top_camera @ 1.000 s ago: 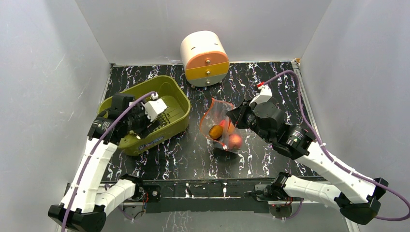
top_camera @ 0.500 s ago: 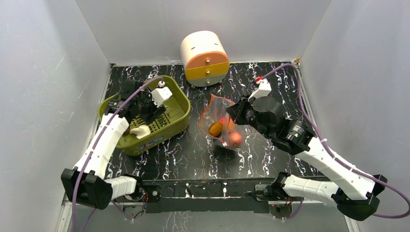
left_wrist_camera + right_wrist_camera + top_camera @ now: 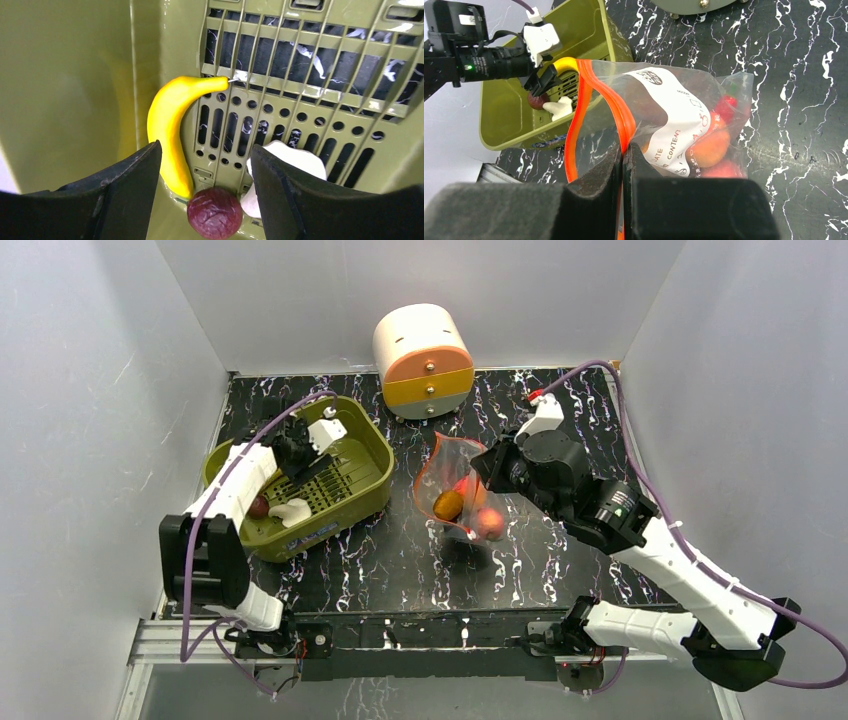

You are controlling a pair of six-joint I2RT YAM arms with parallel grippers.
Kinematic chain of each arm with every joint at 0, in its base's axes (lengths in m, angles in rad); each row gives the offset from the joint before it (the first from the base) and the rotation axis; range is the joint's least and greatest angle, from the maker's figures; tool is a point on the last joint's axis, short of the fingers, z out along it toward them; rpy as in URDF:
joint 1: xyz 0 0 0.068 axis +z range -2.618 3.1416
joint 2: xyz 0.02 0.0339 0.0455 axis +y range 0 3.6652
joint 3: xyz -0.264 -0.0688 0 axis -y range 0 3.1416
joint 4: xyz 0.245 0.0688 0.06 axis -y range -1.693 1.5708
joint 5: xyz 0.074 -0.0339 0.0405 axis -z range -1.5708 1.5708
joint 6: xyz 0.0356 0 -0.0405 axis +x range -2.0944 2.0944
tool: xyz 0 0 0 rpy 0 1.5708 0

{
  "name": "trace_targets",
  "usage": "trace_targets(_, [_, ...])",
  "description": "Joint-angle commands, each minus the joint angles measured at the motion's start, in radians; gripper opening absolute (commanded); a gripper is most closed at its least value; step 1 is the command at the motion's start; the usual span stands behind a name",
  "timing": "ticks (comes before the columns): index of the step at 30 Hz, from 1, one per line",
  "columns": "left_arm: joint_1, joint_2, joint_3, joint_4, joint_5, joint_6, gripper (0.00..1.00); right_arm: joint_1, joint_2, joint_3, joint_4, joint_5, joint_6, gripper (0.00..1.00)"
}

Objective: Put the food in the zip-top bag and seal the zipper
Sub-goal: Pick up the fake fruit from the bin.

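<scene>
My left gripper will lower toward its left in the top view until fingers straddle the banana's half by the dark red round fruit, which lies below it that way.
My right gripper (image 3: 623, 155) is shut on the red-orange zipper (image 3: 620, 115) of the clear zip-top bag (image 3: 455, 490), holding it up with its mouth open toward the basket. Inside the bag are an orange-pink fruit (image 3: 710, 147), a red piece (image 3: 725, 106) and other food. My left gripper (image 3: 206, 165) is open inside the olive-green basket (image 3: 365, 495). Below its fingers lie a dark red round fruit, a yellow banana (image 3: 172, 125) and a white piece (image 3: 295, 160). In the top view the dark red round fruit and the white piece (image 3: 291, 510) sit at the basket's near left.
A white and orange round drawer unit (image 3: 423, 360) stands at the back of the black marbled table (image 3: 400, 560). Grey walls close in on the left, right and back. The basket takes up the left part of the table.
My left arm has swung back and right over the basket, its gripper now pointing down at the dark red round fruit and banana. My right gripper has lifted the bag slightly.
</scene>
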Motion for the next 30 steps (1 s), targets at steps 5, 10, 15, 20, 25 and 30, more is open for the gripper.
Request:
trace_targets(5, [0.051, 0.065, 0.057, -0.006, -0.015, 0.159, 0.65, 0.002, -0.062, 0.036, 0.009, 0.063, 0.026, 0.00])
trace_targets(10, [0.057, 0.093, 0.025, 0.013, -0.020, 0.197, 0.63, 0.002, -0.071, 0.045, -0.005, 0.076, 0.007, 0.00])
trace_targets(15, [0.056, 0.163, 0.046, 0.014, -0.008, 0.239, 0.59, 0.003, -0.068, 0.039, 0.000, 0.074, -0.007, 0.00])
trace_targets(20, [0.056, 0.234, 0.055, 0.071, 0.002, 0.260, 0.57, 0.003, -0.068, 0.030, 0.015, 0.069, -0.006, 0.00])
trace_targets(25, [0.055, 0.260, 0.013, 0.120, -0.011, 0.255, 0.57, 0.002, -0.065, 0.026, 0.029, 0.063, -0.006, 0.00])
trace_targets(30, [0.052, 0.272, 0.030, 0.097, 0.002, 0.267, 0.56, 0.003, -0.058, 0.018, 0.046, 0.049, -0.007, 0.00])
